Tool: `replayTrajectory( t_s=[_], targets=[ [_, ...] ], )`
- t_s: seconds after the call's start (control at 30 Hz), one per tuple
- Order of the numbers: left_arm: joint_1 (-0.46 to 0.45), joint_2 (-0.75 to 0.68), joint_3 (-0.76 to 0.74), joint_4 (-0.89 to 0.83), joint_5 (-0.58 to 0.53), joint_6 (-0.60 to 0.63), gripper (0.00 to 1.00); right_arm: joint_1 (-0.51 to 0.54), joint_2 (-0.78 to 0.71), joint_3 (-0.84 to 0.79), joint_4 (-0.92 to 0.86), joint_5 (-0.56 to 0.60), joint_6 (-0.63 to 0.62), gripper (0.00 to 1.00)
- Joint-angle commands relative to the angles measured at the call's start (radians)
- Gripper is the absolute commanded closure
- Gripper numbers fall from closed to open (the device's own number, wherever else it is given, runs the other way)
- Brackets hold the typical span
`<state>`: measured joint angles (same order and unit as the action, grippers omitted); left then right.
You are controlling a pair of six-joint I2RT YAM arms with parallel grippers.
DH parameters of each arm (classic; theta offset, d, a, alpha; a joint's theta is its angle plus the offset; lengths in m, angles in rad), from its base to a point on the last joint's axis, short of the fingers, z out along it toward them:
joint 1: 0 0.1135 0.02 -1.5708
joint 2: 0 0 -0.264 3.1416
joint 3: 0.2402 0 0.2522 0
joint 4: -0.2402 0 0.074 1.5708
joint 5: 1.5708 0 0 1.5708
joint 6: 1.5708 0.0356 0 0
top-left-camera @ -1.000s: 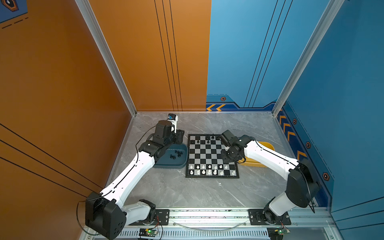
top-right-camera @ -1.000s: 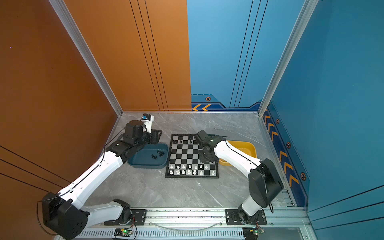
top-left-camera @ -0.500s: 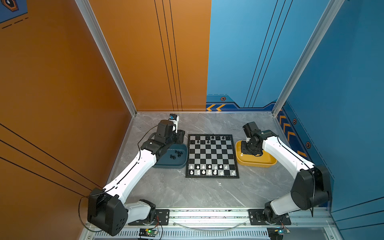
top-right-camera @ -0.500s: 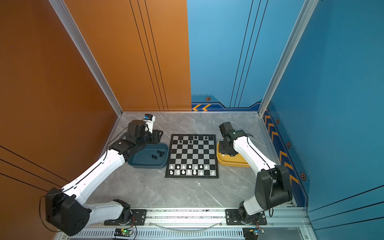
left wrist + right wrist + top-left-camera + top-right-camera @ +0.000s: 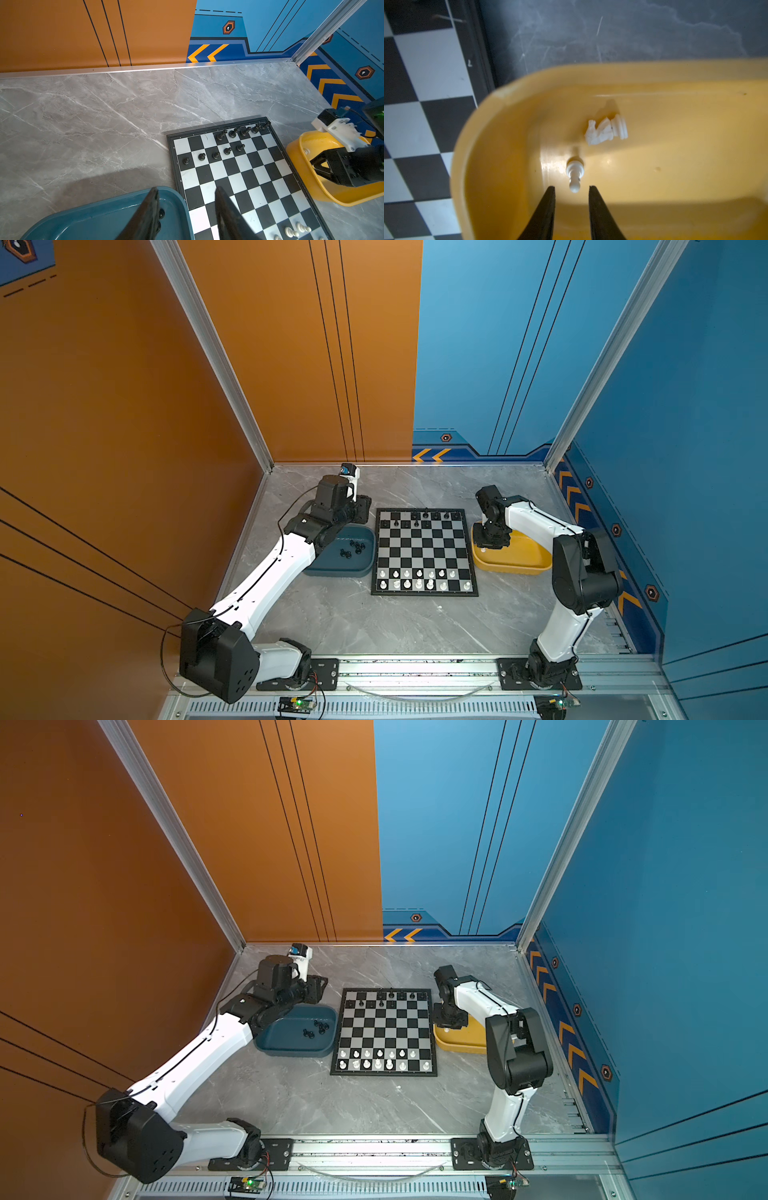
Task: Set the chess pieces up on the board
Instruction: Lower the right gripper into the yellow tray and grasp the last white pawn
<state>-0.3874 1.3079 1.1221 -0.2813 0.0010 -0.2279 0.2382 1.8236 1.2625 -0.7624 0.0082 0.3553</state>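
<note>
The right gripper moves down deeper into the yellow tray [image 5: 508, 99] next and closes its fingers around the white pawn's body [image 5: 575, 177], since the pawn is just below the fingertips.
The board [image 5: 424, 551] lies mid-table, seen in both top views. Black chess pieces [image 5: 232, 133] stand on its two far rows, white ones [image 5: 419, 578] on its two near rows. My left gripper [image 5: 186, 189] hangs open and holds nothing. One finger is over the teal tray's corner, the other over the board's edge. My right gripper [image 5: 572, 188] is down inside the yellow tray [image 5: 508, 99], open. A white pawn [image 5: 574, 175] lies just beyond its fingertips, untouched. A white knight [image 5: 605, 129] lies on its side farther in.
The teal tray [image 5: 332, 572], left of the board, holds several loose black pieces [image 5: 352, 549]. The yellow tray [image 5: 519, 566] sits right of the board, under my right gripper [image 5: 490, 541]. Bare grey marble stretches in front of and behind the board. Walls close the back and sides.
My right gripper has swung from above the board's right side across to the yellow tray and come down over the white pawn. The left arm has hardly moved.
</note>
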Motion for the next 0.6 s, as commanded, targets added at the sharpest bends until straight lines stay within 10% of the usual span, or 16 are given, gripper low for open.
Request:
replayTrajectory(
  t_s=[0.0,0.57],
  targets=[
    [-0.001,0.015,0.037,-0.018,-0.010,0.015,0.54,-0.014,0.024,0.035,0.022,-0.029,-0.012,0.69],
    [-0.001,0.022,0.041,-0.021,-0.009,0.014,0.54,-0.032,0.054,0.028,0.019,-0.044,-0.006,0.78]
  ],
)
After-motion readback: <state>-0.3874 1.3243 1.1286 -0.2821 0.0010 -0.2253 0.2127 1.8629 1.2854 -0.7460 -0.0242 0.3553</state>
